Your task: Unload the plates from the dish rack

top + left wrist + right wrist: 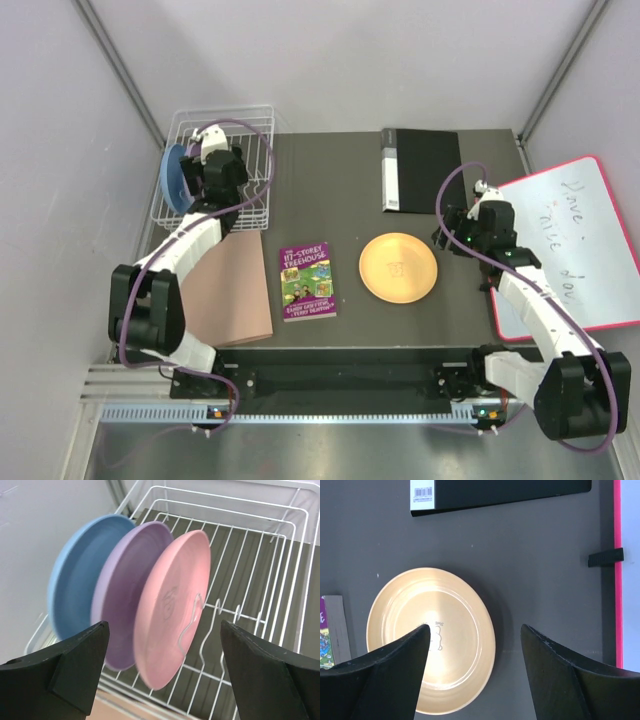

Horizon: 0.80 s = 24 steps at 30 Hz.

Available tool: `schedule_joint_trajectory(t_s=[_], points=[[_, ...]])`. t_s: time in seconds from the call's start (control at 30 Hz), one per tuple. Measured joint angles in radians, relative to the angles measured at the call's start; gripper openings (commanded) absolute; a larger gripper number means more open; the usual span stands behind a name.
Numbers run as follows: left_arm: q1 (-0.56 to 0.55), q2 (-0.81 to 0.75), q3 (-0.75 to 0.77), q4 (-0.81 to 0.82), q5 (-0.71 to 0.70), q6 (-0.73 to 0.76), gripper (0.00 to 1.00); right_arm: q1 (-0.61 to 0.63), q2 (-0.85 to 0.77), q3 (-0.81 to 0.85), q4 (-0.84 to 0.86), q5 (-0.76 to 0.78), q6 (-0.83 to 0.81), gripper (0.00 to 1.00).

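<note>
The pink plate is the last one in the row, next to empty rack, so my left gripper needs to go down onto the near rim of the pink plate point(143, 642) next, with one finger on each side of it.
The white wire dish rack point(258, 128) stands at the back left. In the left wrist view point(260, 555) it holds three plates on edge: light blue point(75, 580), purple point(120, 595) and pink point(170, 610). From above only the light blue plate point(173, 176) shows. My left gripper point(162, 670) is open and empty just in front of the pink plate, jaws wide on either side. The yellow-orange plate point(398, 267) lies flat on the table; it also shows in the right wrist view point(432, 640). My right gripper point(475, 645) hovers open and empty above its right edge.
A purple book point(307, 281) lies left of the yellow-orange plate. A tan board point(235, 295) lies at the front left. A black folder point(420, 168) lies at the back. A pink-framed whiteboard point(570, 245) lies at the right.
</note>
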Motion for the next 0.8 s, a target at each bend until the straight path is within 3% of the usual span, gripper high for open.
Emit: schedule_joint_trajectory(t_s=[0.3, 0.5, 0.73, 0.8], points=[[0.037, 0.138, 0.088, -0.013, 0.032, -0.010, 0.63, 0.000, 0.037, 0.000, 0.001, -0.008, -0.007, 0.68], [0.050, 0.169, 0.105, -0.016, 0.001, -0.010, 0.61, 0.000, 0.048, 0.000, 0.008, -0.008, -0.010, 0.68], [0.050, 0.190, 0.109, -0.020, -0.039, -0.009, 0.45, 0.000, 0.059, 0.000, 0.011, -0.008, -0.017, 0.68], [0.050, 0.191, 0.109, -0.020, -0.050, -0.010, 0.31, 0.000, 0.064, 0.000, 0.016, -0.008, -0.017, 0.68]])
